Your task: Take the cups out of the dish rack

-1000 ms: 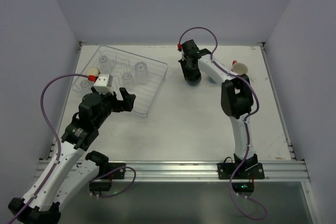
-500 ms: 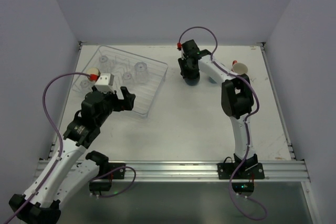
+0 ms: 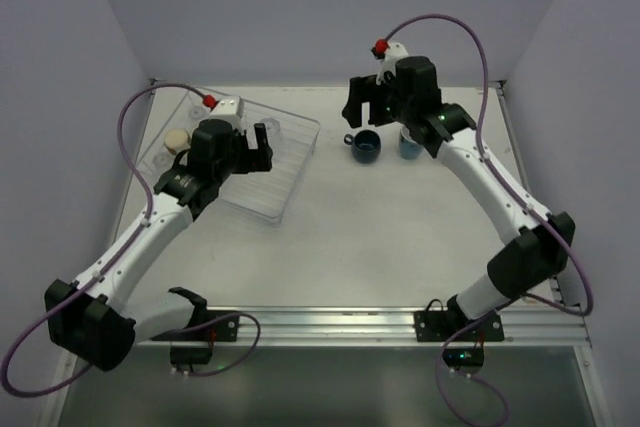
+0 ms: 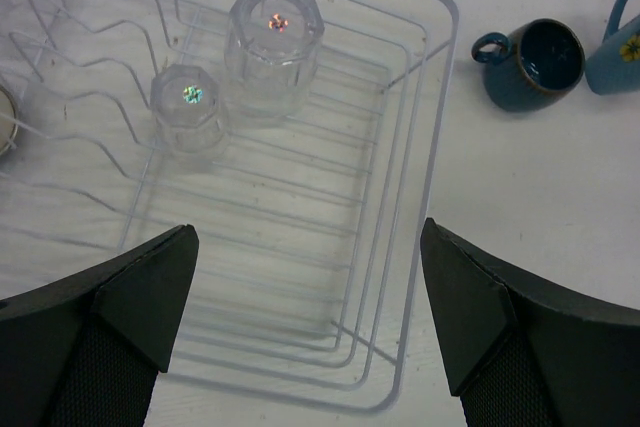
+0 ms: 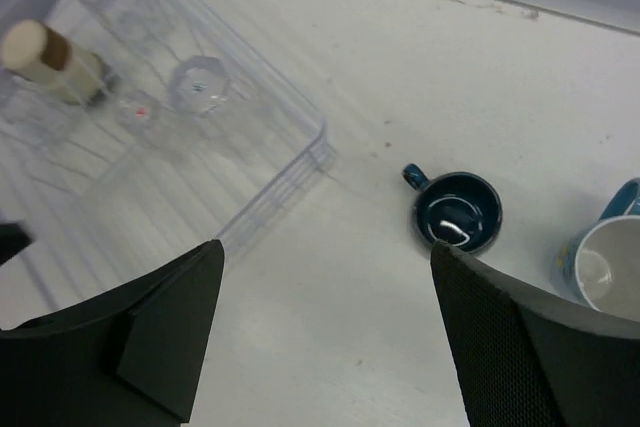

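Observation:
My left gripper moves its open fingers outward and down over the larger clear tumbler's upturned base (image 3: 273, 125) next, since the tumbler stands there in the rack.
The clear dish rack (image 3: 292, 182) lies at the back left of the table. Several clear tumblers (image 4: 275, 42) (image 4: 188, 105) stand upside down in it, and a cream cup (image 3: 177, 138) sits at its left side. My left gripper (image 3: 247, 152) hangs open over the rack's near right corner (image 4: 440, 117), empty. A dark blue handled cup (image 3: 366, 147) stands upright on the table to the right of the rack, with a light blue mug (image 3: 408, 141) beside it. My right gripper (image 3: 368, 112) is open above and behind the dark blue cup (image 5: 458, 212), holding nothing.
In the right wrist view the rack's rim (image 5: 312, 142) runs along the upper left, with the cream cup (image 5: 45, 59) and several tumblers (image 5: 198, 85) inside. The light blue mug (image 5: 600, 267) sits at the right edge. Walls close the table's back and sides.
My right gripper has opened, let go of the dark blue cup and lifted away; the cup now stands on the table. My left arm has reached forward over the rack.

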Available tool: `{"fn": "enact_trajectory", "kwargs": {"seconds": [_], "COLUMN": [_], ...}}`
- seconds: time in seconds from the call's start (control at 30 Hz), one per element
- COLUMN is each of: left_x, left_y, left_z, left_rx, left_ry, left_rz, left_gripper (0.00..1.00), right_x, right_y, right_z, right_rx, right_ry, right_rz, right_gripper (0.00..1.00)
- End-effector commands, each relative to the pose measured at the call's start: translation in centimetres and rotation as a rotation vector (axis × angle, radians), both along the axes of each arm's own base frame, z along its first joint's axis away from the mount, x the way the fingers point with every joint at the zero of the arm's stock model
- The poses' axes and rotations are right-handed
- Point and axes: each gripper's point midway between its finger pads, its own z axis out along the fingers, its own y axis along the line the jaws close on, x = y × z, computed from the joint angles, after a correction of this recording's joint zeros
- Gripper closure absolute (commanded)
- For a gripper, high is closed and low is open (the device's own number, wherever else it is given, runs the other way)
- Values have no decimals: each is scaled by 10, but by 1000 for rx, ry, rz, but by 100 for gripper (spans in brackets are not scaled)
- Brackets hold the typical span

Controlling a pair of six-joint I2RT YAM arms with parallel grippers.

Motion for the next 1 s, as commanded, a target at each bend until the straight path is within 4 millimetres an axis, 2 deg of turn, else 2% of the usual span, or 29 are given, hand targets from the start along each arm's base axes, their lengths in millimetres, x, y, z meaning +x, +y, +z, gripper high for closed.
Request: {"fn": "enact_trajectory", "kwargs": {"seconds": [0.0, 0.03, 0.07, 0.1, 0.13, 0.17, 0.2, 0.23, 0.27, 0.3, 0.33, 0.37, 0.4, 0.43, 0.5, 0.53, 0.57, 0.63, 0.8, 0.97], "left_x": [35, 47, 55, 63, 77, 84, 92, 105, 110, 116, 124, 132, 138, 145, 157, 161, 167, 173, 184, 191], "left_y": [-6, -10, -11, -12, -16, -16, -19, -23, -26, -27, -29, -28, -27, -26, -16, -15, -14, -7, -8, -15], "left_z": [23, 8, 8, 7, 6, 4, 4, 0, -2, -6, -19, -14, -17, -30, -34, -49, -49, -64, -88, -99], "left_rx": [32, 60, 73, 99, 113, 131, 143, 154, 163, 178, 197, 208, 228, 250, 276, 291, 292, 309, 331, 310], "left_ry": [-40, 2, 3, 5, 9, 8, 2, 14, 22, 28, 51, 36, 34, 53, 55, 81, 79, 109, 143, 150], "left_rz": [23, 23, 29, 25, 27, 36, 27, 24, 19, 14, 14, 32, 37, 44, 82, 83, 90, 108, 86, 54], "left_gripper": [0, 0, 0, 0, 0, 0, 0, 0, 0, 0, 0, 0, 0, 0, 0, 0, 0, 0, 0, 0], "right_x": [-33, -54, -66, -75, -96, -108, -121, -134, -138, -147, -152, -161, -165, -168, -178, -180, -184, -188, -191, -194], "right_y": [25, 27, 27, 34, 34, 36, 44, 42, 40, 42, 41, 37, 35, 33, 26, 24, 22, 21, 21, 27], "right_z": [40, 62, 42, 51, 68, 45, 51, 57, 44, 43, 43, 43, 45, 46, 50, 50, 50, 49, 50, 51], "right_rx": [183, 234, 248, 322, 381, 391, 427, 438, 416, 416, 420, 428, 438, 442, 459, 461, 465, 465, 471, 484], "right_ry": [-104, -148, -113, -136, -169, -131, -150, -172, -161, -163, -165, -173, -178, -186, -203, -205, -210, -205, -206, -191], "right_rz": [70, 100, 107, 117, 154, 164, 198, 213, 196, 211, 217, 224, 225, 224, 224, 227, 227, 236, 248, 274], "right_gripper": [13, 13, 13, 13, 13, 13, 13, 13, 13, 13, 13, 13, 13, 13, 13, 13, 13, 12, 12, 13]}}
